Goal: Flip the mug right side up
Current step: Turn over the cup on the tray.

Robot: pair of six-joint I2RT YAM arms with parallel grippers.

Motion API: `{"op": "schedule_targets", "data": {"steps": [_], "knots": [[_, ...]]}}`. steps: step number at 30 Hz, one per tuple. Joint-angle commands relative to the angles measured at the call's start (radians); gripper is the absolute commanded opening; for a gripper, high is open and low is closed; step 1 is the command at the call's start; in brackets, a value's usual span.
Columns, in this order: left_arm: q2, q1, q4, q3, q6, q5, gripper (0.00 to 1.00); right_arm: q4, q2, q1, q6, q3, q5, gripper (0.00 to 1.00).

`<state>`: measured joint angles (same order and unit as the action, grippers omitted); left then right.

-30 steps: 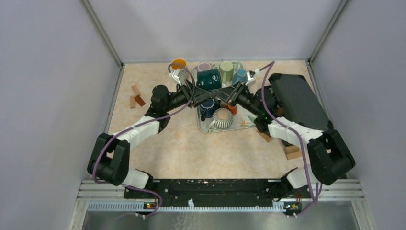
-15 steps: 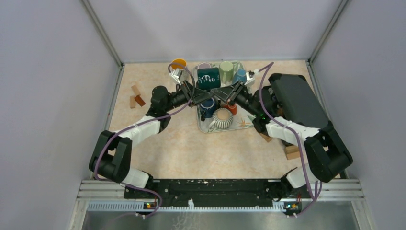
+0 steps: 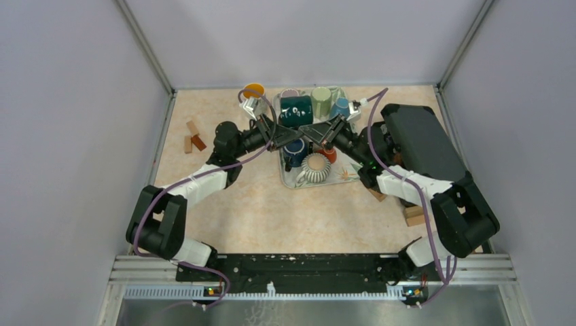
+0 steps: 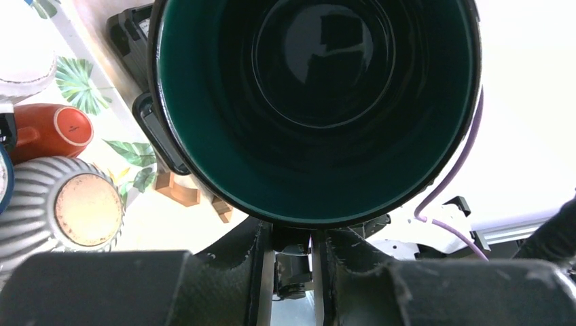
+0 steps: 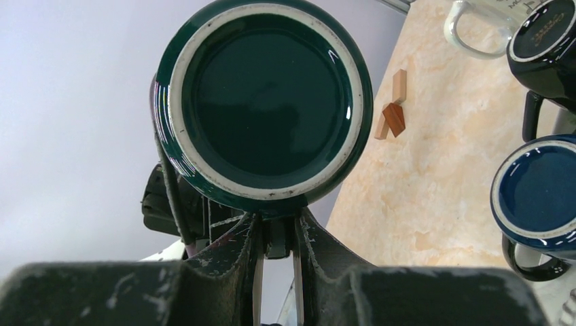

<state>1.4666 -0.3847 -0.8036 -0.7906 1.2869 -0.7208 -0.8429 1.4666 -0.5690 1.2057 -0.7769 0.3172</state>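
Note:
I will swing my left gripper left in the top view to the bare tabletop (image 3: 227, 109) beside the orange mug, turn the dark green mug upright, lower and release it.
The dark green mug (image 3: 297, 111) is held on its side in the air over the far part of the tray (image 3: 343, 178). My left gripper (image 3: 284, 129) and right gripper (image 3: 318, 130) meet under it, each with jaws nearly closed on its handle. The left wrist view looks into the mug's open mouth (image 4: 316, 102), just above the left gripper (image 4: 293, 234). The right wrist view shows the mug's base (image 5: 265, 102), just above the right gripper (image 5: 277, 227). The handle itself is mostly hidden between the fingers.
On the tray are a grey ribbed mug (image 3: 314, 168), a dark blue mug (image 3: 295, 153), a red mug (image 3: 329, 153), and light green (image 3: 321, 100) and blue (image 3: 339, 107) mugs. An orange mug (image 3: 253, 90) stands far left. Wooden blocks (image 3: 192, 136) lie left and right (image 3: 414, 214). A black box (image 3: 421, 142) sits right.
The green mug has shifted slightly toward the far side with both grippers still on it. The right arm's elbow has moved a little to the left.

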Motion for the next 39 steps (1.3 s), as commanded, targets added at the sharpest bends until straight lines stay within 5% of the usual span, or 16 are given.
{"op": "schedule_targets", "data": {"steps": [1, 11, 23, 39], "knots": [[-0.047, -0.008, 0.065, -0.042, -0.108, 0.033, 0.0, -0.079, -0.016, -0.02, -0.047, -0.03, 0.038, 0.07], [-0.108, -0.008, 0.218, -0.102, -0.249, 0.149, 0.0, -0.005, -0.035, -0.02, -0.087, -0.019, 0.013, 0.57], [-0.17, -0.007, 0.423, -0.171, -0.417, 0.318, 0.0, 0.139, -0.111, -0.019, -0.168, -0.011, -0.039, 0.98], [-0.176, 0.079, 0.797, -0.369, -0.787, 0.739, 0.0, 0.613, -0.243, -0.02, -0.403, -0.113, -0.169, 0.99]]}}
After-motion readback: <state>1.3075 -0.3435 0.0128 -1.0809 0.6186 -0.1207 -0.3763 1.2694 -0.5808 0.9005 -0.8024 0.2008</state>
